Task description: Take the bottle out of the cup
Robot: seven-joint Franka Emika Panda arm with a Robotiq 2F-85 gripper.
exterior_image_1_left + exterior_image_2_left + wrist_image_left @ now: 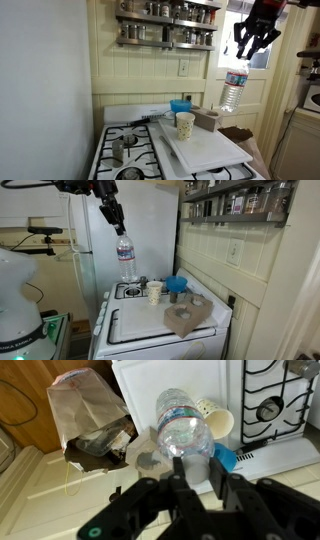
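My gripper is above a clear spot on the white board's edge by the paper bag, so next it will move down with the bottle (233,90) and release it there.
The bottle (233,90) is a small clear plastic one with a blue and red label band. It hangs slightly tilted in mid-air, over the white board on the stove; it also shows in an exterior view (125,250) and in the wrist view (180,422). My gripper (252,52) (119,228) (195,468) is directly above it, its fingers drawn close around the light cap. The cream cup (185,124) (154,291) (215,420) stands upright and empty on the white board, apart from the bottle.
A white board (210,152) covers part of the stove. A blue bowl (180,105) and a brown box (207,120) sit behind the cup. A small glass jar (118,150) stands on a burner. Spice racks (165,22) hang above. A paper bag (90,415) lies beside the stove.
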